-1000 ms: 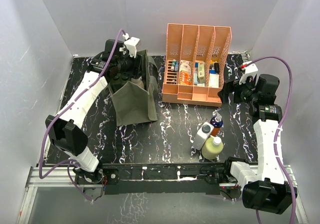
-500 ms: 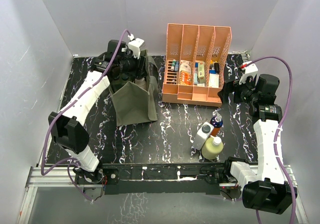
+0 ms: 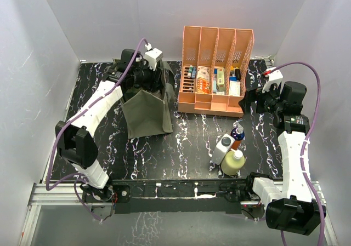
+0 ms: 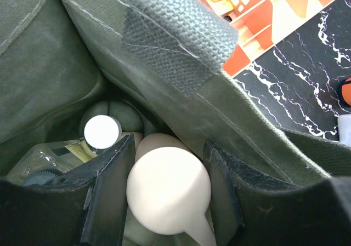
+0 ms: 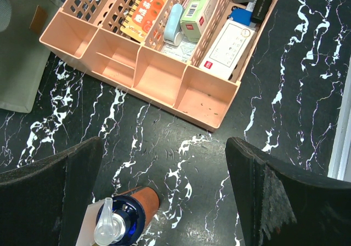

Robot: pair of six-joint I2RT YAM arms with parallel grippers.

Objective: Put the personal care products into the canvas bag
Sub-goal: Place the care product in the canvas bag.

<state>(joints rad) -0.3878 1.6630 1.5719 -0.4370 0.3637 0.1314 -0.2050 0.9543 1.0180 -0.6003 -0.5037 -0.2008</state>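
Note:
The left gripper lowers the tall beige bottle (image 4: 167, 190) deeper inside the canvas bag, beside the clear glass bottle, and releases it next, since the bag's sides already surround it.
The olive canvas bag (image 3: 145, 113) stands at the back left. My left gripper (image 3: 152, 70) reaches into its mouth. In the left wrist view the left gripper (image 4: 170, 143) is shut on the tall beige bottle (image 4: 167, 190), whose pump top points at the camera, inside the bag (image 4: 164, 65). A clear glass bottle (image 4: 52, 159) lies deeper in the bag. A white grey-capped bottle (image 3: 223, 147), an orange-blue bottle (image 3: 237, 135) and a pale yellow bottle (image 3: 233, 162) stand at the front right. My right gripper (image 5: 164, 191) hangs open above the table, with the orange-blue bottle (image 5: 129, 213) just below its left finger.
The peach slotted organiser (image 3: 189, 99) with small boxes and tubes stands at the back centre, right of the bag, and fills the top of the right wrist view (image 5: 159, 65). The table's right edge (image 5: 340, 147) runs close to the right gripper.
My left arm has shifted slightly to the right and down, still holding the beige bottle in the bag's mouth. The right arm and the three standing bottles have not moved.

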